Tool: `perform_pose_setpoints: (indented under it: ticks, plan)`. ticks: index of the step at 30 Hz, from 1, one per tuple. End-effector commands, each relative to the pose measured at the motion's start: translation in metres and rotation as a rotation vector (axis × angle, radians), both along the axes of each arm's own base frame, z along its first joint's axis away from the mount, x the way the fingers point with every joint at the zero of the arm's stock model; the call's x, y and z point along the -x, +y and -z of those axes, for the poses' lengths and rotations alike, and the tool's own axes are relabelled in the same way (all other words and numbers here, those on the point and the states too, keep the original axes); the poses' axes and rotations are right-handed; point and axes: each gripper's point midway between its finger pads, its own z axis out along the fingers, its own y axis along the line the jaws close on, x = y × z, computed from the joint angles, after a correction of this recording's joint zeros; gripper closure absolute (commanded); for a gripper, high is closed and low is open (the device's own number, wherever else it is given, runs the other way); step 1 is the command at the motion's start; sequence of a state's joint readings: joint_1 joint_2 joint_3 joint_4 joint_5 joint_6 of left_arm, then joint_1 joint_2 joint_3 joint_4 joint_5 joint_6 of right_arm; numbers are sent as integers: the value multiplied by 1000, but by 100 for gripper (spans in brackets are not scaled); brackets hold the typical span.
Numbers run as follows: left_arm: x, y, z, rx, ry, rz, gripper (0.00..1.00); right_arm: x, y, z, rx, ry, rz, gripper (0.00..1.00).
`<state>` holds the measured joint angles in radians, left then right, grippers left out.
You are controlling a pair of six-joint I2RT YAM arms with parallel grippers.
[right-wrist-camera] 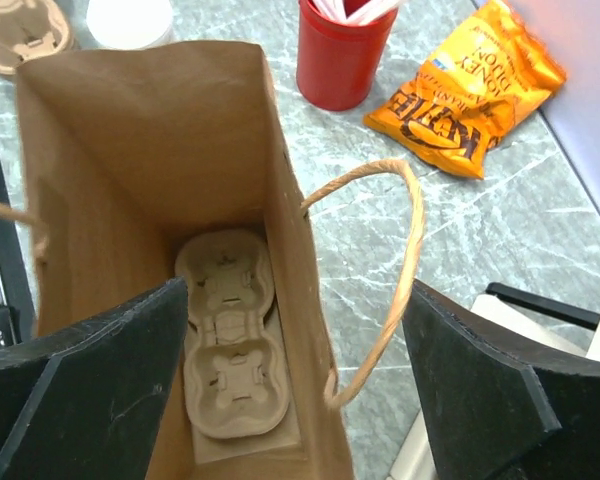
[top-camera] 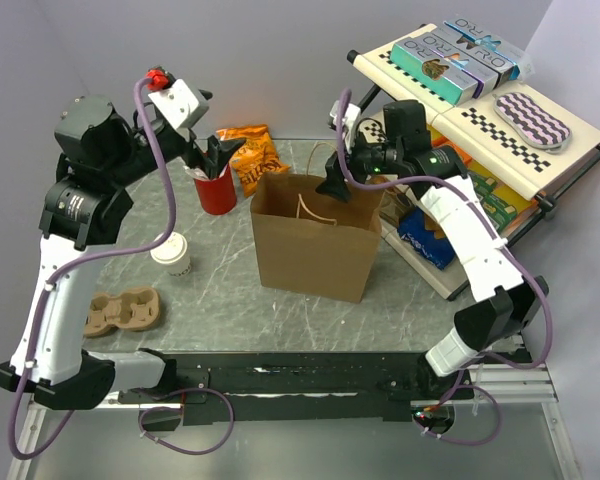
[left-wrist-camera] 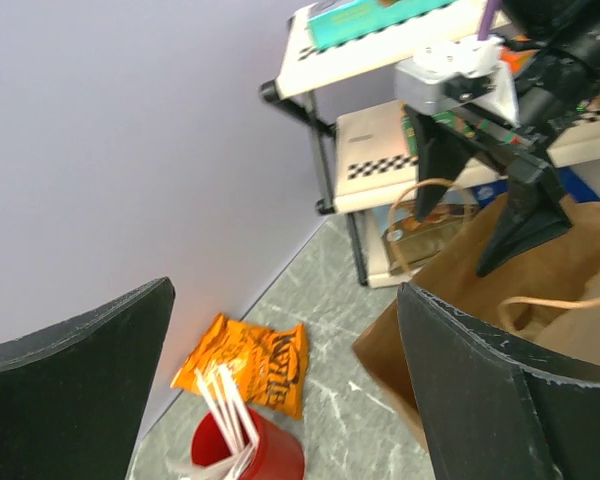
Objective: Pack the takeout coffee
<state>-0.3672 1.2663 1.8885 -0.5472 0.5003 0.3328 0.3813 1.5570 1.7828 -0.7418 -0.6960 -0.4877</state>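
My right gripper moves down slightly and closes onto the paper handle next, since the handle stands between my open fingers beside the bag's back rim.
The takeout coffee (top-camera: 170,253), a small white cup with a white lid, stands on the table left of the brown paper bag (top-camera: 315,235); its lid (right-wrist-camera: 130,20) shows beyond the bag's far rim. My left gripper (top-camera: 218,155) hovers open above the red cup, holding nothing (left-wrist-camera: 285,292). My right gripper (top-camera: 335,185) hangs open over the bag's back rim, its fingers (right-wrist-camera: 480,390) straddling the bag's wall and a paper handle (right-wrist-camera: 395,260) without gripping either. A pulp cup carrier (right-wrist-camera: 230,330) lies on the bag's floor.
A red cup (top-camera: 216,190) with white sticks and an orange chip bag (top-camera: 255,155) sit behind the bag. Another pulp carrier (top-camera: 125,310) lies at the front left. A shelf rack (top-camera: 480,120) with boxes stands at the right.
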Motion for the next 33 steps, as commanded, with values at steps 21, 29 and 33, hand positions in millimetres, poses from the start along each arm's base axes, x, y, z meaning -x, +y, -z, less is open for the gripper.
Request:
perform_pose_setpoints:
  ticks: [21,29,33]
  plan:
    - [1,28,15,28,35,-56,1,4,3,26,64,86,-92,72]
    - [-19,41,37,31,81,-160,1,4,5,-3,44,10,-106,100]
    - [-37,59,46,49,90,-291,0,20,12,-24,52,-118,-141,100]
